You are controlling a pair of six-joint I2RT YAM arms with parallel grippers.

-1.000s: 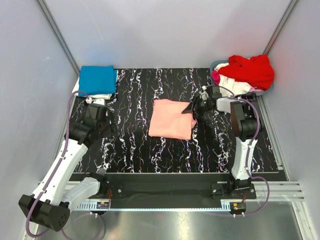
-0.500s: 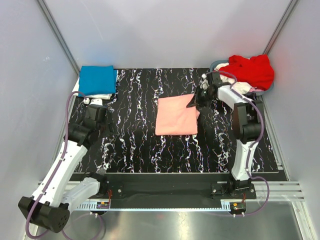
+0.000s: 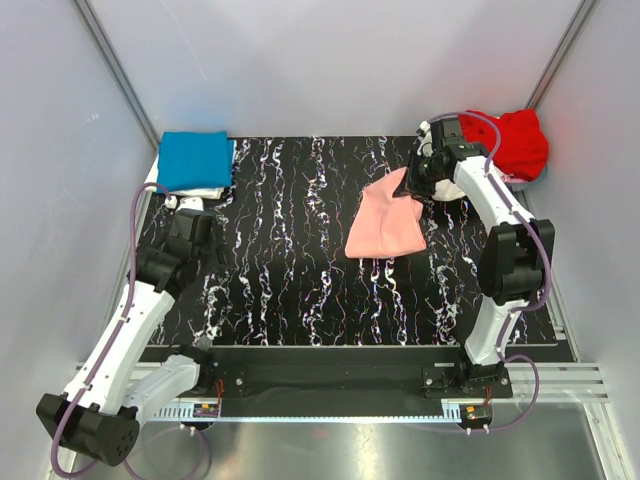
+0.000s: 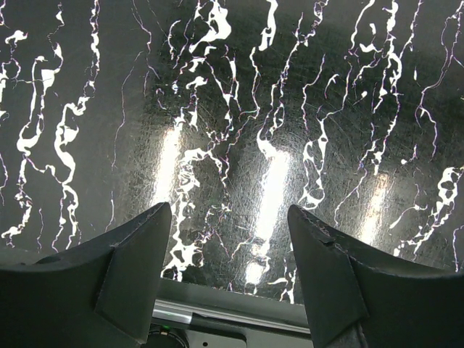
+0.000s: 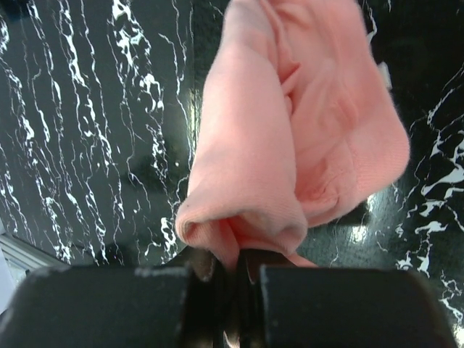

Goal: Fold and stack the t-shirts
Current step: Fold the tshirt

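Next I need to draw the shirt in my right gripper back to the left in the top view, then lower and release it, since the table's middle below is bare.
The salmon-pink t-shirt (image 3: 388,222) hangs bunched from my right gripper (image 3: 410,185), lifted above the right middle of the black marbled table (image 3: 280,280). In the right wrist view the jaws (image 5: 233,264) are shut on a fold of the pink shirt (image 5: 290,130). A bright blue folded shirt (image 3: 195,160) lies on a white one at the far left corner. Red (image 3: 505,140), white and magenta shirts sit in a basket at the far right. My left gripper (image 3: 190,228) is open and empty over bare table at the left; its wrist view (image 4: 230,239) shows only table.
The basket (image 3: 432,130) of shirts stands at the back right corner, just behind my right arm. Grey walls enclose the table on three sides. A metal rail runs along the near edge (image 3: 320,380).
My right gripper has lifted the pink shirt off the table and carried it to the right and back; the shirt went from lying flat to hanging bunched. The left arm has barely moved.
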